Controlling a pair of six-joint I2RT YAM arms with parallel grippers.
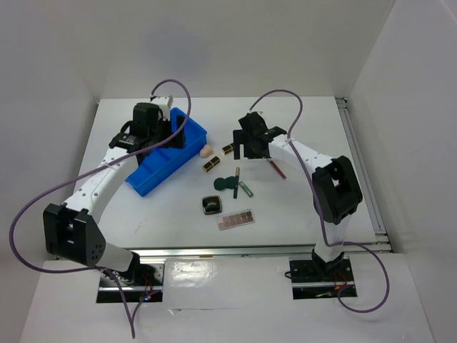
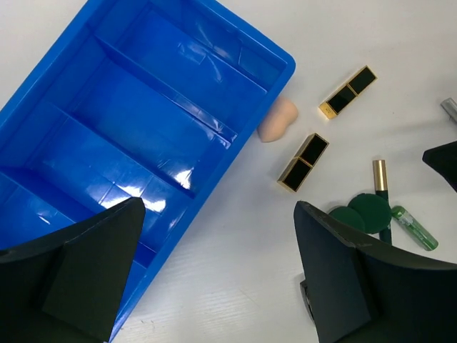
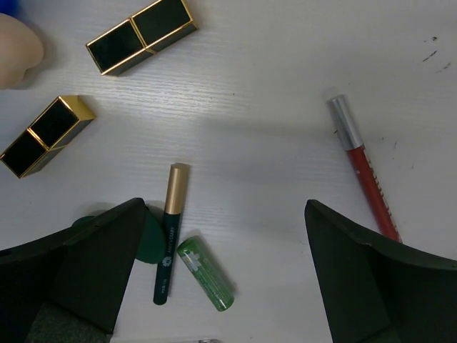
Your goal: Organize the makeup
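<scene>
The farther black-gold lipstick tube lies loose outside the tray's sections, so the robot's left gripper needs to swing off the tray [image 1: 146, 186] next, go past the sponge [image 1: 206, 151] and come down onto that tube.
The makeup lies loose on the white table. A beige sponge [image 1: 206, 151] rests against the blue divided tray [image 1: 146, 186]. Right of it lie two black-gold lipstick tubes [image 1: 229, 149] [image 1: 210, 165]. Nearer lie two dark green round discs [image 1: 225, 184], a dark pencil [image 1: 236, 182], a green tube [image 1: 246, 189], a red pencil [image 1: 277, 168], a square compact [image 1: 211, 205] and a brown-pink palette [image 1: 235, 219]. My left gripper [image 2: 221, 279] is open and empty above the tray's right rim [image 2: 214, 187]. My right gripper [image 3: 227, 271] is open and empty above the green tube [image 3: 206, 284] and dark pencil [image 3: 168, 229].
The tray [image 2: 128, 114] has several compartments, all bare. White walls stand behind and on both sides. A metal rail [image 1: 360, 164] runs along the table's right edge. The left arm's cable [image 1: 178, 89] loops over the tray.
</scene>
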